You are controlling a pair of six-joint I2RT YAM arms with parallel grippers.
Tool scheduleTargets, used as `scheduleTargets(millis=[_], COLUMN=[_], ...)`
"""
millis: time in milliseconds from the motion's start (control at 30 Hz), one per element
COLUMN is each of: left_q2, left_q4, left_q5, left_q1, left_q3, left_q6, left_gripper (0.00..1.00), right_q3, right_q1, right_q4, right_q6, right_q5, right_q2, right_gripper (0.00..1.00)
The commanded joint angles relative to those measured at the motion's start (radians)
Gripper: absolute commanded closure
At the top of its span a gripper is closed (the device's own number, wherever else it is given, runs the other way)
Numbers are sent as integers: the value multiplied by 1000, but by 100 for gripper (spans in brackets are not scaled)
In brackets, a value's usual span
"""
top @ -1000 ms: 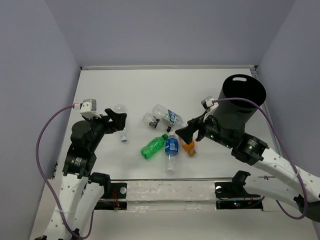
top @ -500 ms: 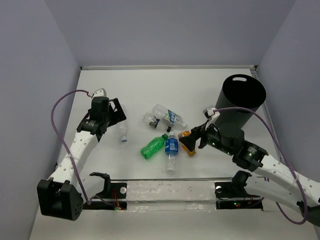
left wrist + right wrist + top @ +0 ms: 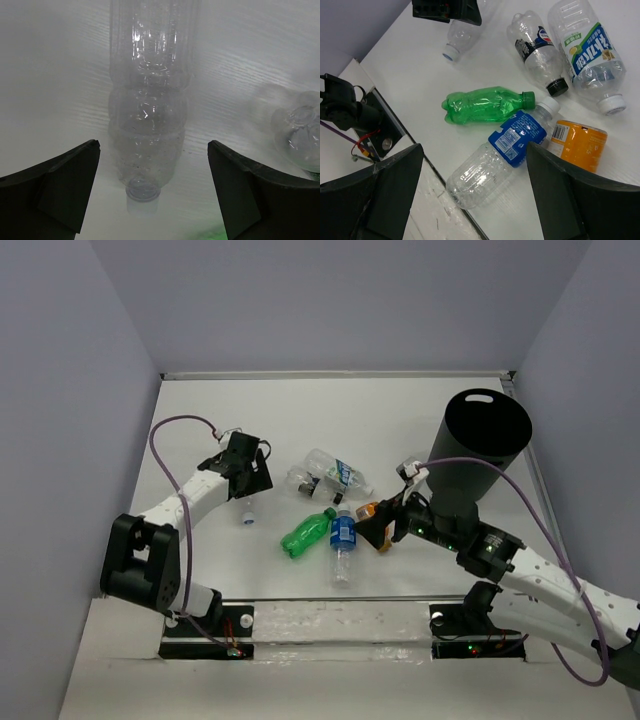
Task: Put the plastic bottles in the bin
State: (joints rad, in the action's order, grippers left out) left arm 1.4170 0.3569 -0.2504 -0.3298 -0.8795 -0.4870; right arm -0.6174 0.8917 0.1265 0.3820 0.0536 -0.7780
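The robot should move its left gripper down first, so that it can close around the clear plastic bottle's narrowing shoulder.
A clear plastic bottle (image 3: 147, 110) lies on the white table, its white cap (image 3: 142, 192) towards the camera. My left gripper (image 3: 152, 190) is open and hovers over it, one finger on each side, not touching. In the top view the left gripper (image 3: 243, 478) is over this bottle (image 3: 245, 508). My right gripper (image 3: 475, 195) is open and empty above the clear blue-label bottle (image 3: 505, 155). The green bottle (image 3: 487, 104) and orange can (image 3: 580, 145) lie beside it. Two more clear bottles (image 3: 537, 50) (image 3: 590, 50) lie further off. The black bin (image 3: 487, 445) stands at the right.
The bottles lie clustered mid-table (image 3: 335, 505). Purple cables (image 3: 165, 430) loop from both arms. Grey walls close in the left, back and right. The table's near edge with the arm bases (image 3: 340, 625) runs along the bottom.
My left arm has stretched forward and come down over the lone clear bottle. My right gripper has moved slightly lower and left, over the orange can and blue-label bottle.
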Motion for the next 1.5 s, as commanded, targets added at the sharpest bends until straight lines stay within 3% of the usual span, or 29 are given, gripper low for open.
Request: scheduleTargets(millis=[0, 100, 200, 233, 333, 467, 533, 700, 867, 1067, 1200, 1467], left_q2=[11, 56, 103, 120, 203, 183, 146, -70, -304, -536, -630, -635], left_q4=[-27, -15, -39, -41, -45, -71, -72, -101, -214, -358, -525, -608], left_q5=[-104, -148, -165, -170, -177, -182, -179, -156, -3, 172, 218, 232], left_q1=[0, 0, 0, 0, 0, -2, -5, -79, -185, -282, -366, -500], left_q3=[5, -25, -50, -59, -95, -81, -79, -27, 86, 258, 349, 353], left_q6=[-50, -55, -64, -67, -68, -74, -74, -41, 16, -25, -41, 7], left_gripper=[1, 1, 10, 18, 22, 29, 35, 35, 35, 36, 36, 36], right_q3=[8, 7, 8, 8, 4, -2, -7, -64, -177, -333, -384, -478], right_q1=[7, 7, 7, 7, 7, 7, 7, 7, 7, -26, -36, -45], right_q4=[-64, -65, -79, -82, -85, -74, -70, -54, -77, -99, -135, -148], right_q6=[-8, -5, -3, 0, 0, 1, 9, 58, 92, 107, 132, 156], right_q5=[2, 3, 15, 23, 40, 8, -30, -136, -196, -244, -219, -112], right_q2=[40, 45, 40, 39, 37, 40, 29, -53, -174, -239, -297, -477], right_gripper=[11, 11, 12, 12, 12, 12, 10, 7, 0, 0, 0, 0])
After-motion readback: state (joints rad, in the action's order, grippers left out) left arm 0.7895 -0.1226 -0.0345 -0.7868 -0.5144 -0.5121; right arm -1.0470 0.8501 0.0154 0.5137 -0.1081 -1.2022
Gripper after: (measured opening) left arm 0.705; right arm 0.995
